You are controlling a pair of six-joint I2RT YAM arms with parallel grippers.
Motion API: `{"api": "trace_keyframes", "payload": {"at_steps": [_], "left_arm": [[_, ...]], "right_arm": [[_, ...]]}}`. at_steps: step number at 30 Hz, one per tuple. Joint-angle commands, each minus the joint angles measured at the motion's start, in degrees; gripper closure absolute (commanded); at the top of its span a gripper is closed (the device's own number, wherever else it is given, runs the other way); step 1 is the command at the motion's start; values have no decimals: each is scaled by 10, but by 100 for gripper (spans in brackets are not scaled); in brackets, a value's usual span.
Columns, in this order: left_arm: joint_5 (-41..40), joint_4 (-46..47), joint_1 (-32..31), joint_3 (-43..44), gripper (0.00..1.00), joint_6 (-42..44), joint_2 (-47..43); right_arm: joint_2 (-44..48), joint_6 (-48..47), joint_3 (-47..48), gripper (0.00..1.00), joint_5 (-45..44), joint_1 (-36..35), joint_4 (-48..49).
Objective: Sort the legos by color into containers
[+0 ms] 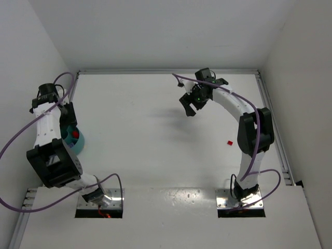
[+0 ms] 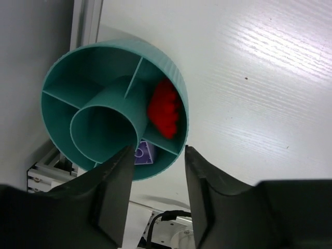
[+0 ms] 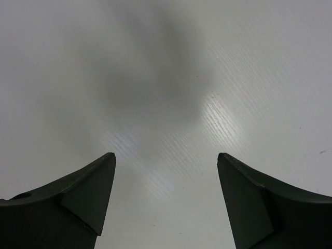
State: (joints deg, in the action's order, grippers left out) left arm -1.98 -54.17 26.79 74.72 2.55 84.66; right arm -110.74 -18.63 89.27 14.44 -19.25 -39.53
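Note:
The red lego lies below my right gripper and to its right in the top view, so next I draw back toward that side and lower around it.
The round teal bowl [image 2: 179,93] with inner dividers sits at the table's left edge, partly under my left arm in the top view [image 1: 79,142]. Several red legos [image 2: 165,109] lie in one compartment and a pale purple lego [image 2: 145,154] lies in the compartment beside it. My left gripper [image 2: 158,155] hovers just above the bowl's rim, open and empty. One red lego [image 1: 230,142] lies on the table at the right, beside my right arm. My right gripper [image 1: 189,106] is open and empty above bare table [image 3: 166,158], far from that lego. No yellow lego is in view.
A raised rail [image 1: 270,104] runs along the table's right and back edges, and another along the left edge [image 2: 85,23] close behind the bowl. Silver base plates [image 1: 98,203] sit at the near edge. Purple cables loop off both arms.

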Motion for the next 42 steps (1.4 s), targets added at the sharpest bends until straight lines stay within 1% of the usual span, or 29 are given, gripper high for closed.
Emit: {"api": "trace_keyframes", "payload": {"at_steps": [1,2,3,6,7,8,9,10,11,12,13,15,16,17,18,19,21,22,24,25,26,29,30,31,33,34,38,42], "left_arm": [[-7,20,-11,13,49,-4,2],[-1,25,-11,13,49,-4,2],[-1,25,-11,13,46,-4,2],[29,30,-11,29,46,1,-4],[42,39,-11,34,46,1,-20],[80,39,-16,42,46,10,-26],[96,46,-22,52,46,10,-26],[112,46,-37,73,46,17,-26],[151,46,-48,84,46,27,-26],[172,46,-59,95,46,27,-21],[187,46,-84,117,46,35,-13],[227,46,-112,136,46,35,11],[232,46,-144,152,46,35,19],[232,46,-160,157,46,35,25],[242,56,-174,157,46,35,36],[247,61,-202,157,46,35,36],[247,75,-227,157,46,35,42],[247,81,-240,157,46,35,56],[247,90,-271,164,46,35,68],[253,96,-280,164,46,30,75],[253,96,-295,180,46,30,83],[265,96,-309,198,46,30,109],[265,96,-314,206,46,30,109],[271,96,-314,206,46,30,116],[278,96,-320,217,46,30,123],[278,96,-320,217,46,30,128],[278,96,-325,223,46,25,128],[265,96,-325,223,46,19,123]], "right_arm": [[11,4,1,20,-8,2,5],[11,4,1,20,-13,2,5],[11,4,-4,20,-13,2,5],[11,24,-4,20,-13,12,5],[17,41,-4,20,-13,29,10],[18,47,-9,20,-13,37,10],[18,54,-9,20,-13,46,10],[23,60,-9,20,-19,65,4],[23,60,-16,20,-27,75,-4],[23,60,-16,20,-34,85,-11],[23,60,-16,20,-34,108,-32],[35,39,-22,20,-39,132,-56],[41,11,-27,21,-46,150,-83],[49,11,-34,21,-52,158,-93],[60,-16,-44,23,-63,168,-101],[89,-45,-73,23,-74,182,-107],[124,-70,-112,27,-90,194,-107],[138,-82,-146,29,-90,200,-107],[170,-105,-174,32,-96,212,-107],[176,-118,-192,37,-89,219,-120],[181,-133,-200,39,-69,219,-140],[216,-193,-241,40,-47,219,-145],[223,-235,-265,40,-42,219,-139],[229,-256,-277,40,-42,219,-139],[229,-296,-298,40,-36,219,-132],[229,-337,-298,42,-31,219,-132],[186,-389,-297,44,1,219,-143],[134,-396,-277,44,-4,214,-128]]}}
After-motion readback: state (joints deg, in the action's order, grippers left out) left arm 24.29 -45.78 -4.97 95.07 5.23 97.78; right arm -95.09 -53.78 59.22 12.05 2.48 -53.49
